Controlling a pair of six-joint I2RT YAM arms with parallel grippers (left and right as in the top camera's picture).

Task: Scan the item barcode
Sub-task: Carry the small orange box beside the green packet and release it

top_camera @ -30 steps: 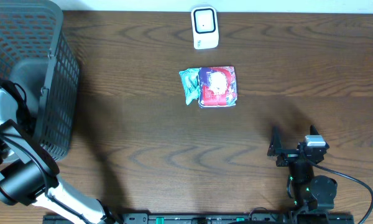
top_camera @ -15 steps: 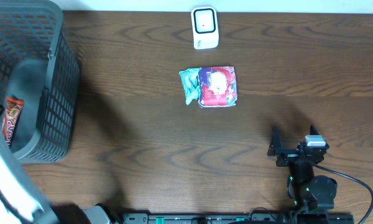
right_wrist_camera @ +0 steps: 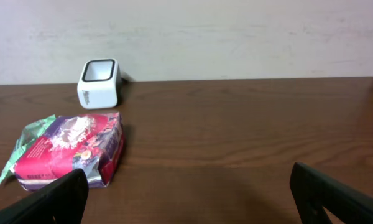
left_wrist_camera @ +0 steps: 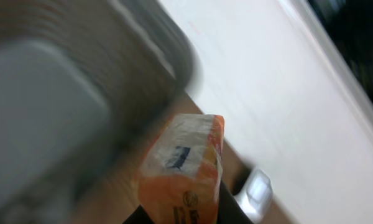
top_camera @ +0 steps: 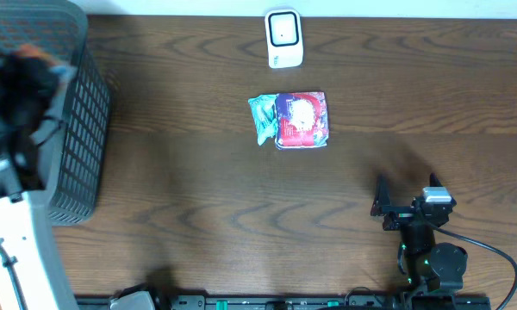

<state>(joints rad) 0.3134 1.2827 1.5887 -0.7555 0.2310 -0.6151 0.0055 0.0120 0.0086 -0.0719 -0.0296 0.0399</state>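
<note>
The wood of the tabletop (top_camera: 229, 132) beside the green bag is empty. Next, my left gripper will swing past the basket's rim and down to that spot and release the packet there.
My left gripper (left_wrist_camera: 181, 216) is shut on an orange and white snack packet (left_wrist_camera: 185, 163), which sticks up between the dark fingers. From overhead that arm is a blur above the basket (top_camera: 73, 129), with a speck of the orange packet (top_camera: 38, 54) showing. The white barcode scanner (top_camera: 283, 38) stands at the far edge of the table; the left wrist view catches the scanner (left_wrist_camera: 255, 194) blurred. My right gripper (top_camera: 403, 207) rests open near the front right, with nothing between its fingers (right_wrist_camera: 50, 200).
A red and purple snack bag (top_camera: 297, 119) with a green one beside it lies below the scanner; the right wrist view has the bag (right_wrist_camera: 71, 149) and the scanner (right_wrist_camera: 99, 81). The grey mesh basket fills the left end.
The left arm has swung up out of the basket with the orange packet and is moving fast. The right arm, the scanner and the red bag have not moved.
</note>
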